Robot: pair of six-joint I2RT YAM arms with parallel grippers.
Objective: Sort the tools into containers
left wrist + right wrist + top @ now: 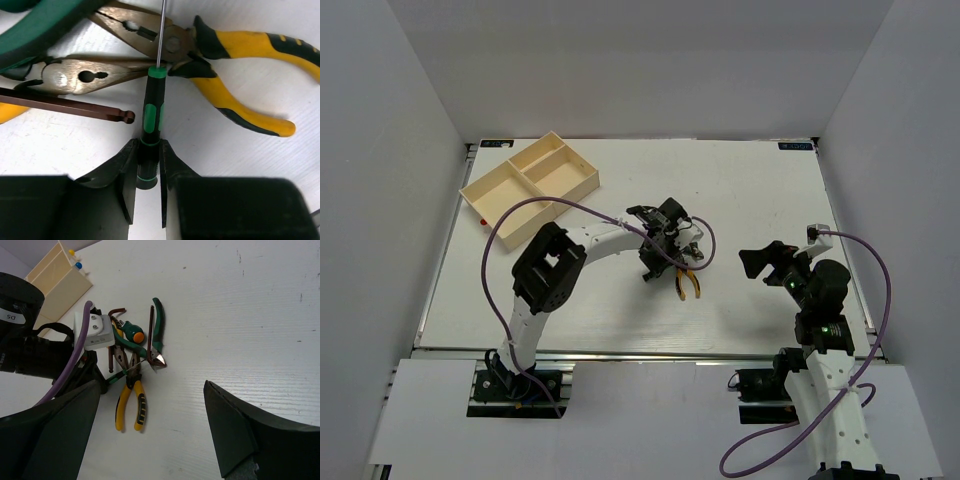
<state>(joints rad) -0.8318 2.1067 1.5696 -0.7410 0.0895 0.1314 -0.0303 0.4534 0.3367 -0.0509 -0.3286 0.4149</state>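
Observation:
My left gripper will next lift off the heap, carry the screwdriver outward over the tray's small far section (536, 153), which is empty, lower it and let go.
The tools lie in a heap at mid-table (682, 262). My left gripper (148, 150) is shut on the black-and-green handle of a small screwdriver (151, 112), whose thin shaft runs over the yellow-handled pliers (240, 50). Beside it lie a second pair of pliers (80, 77), a dark hex key (65, 106) and a green handle (40, 25). The right wrist view shows the yellow pliers (131, 400), green cutters (158, 330) and a green-and-orange tool (131, 332). My right gripper (757, 265) is open and empty, held right of the heap. The cream tray (507, 161) stands at the far left.
The tray's compartments look bare apart from small coloured bits by its left corner (483, 218). My left arm (590, 240) reaches across from the left to the heap. White walls enclose the table on three sides.

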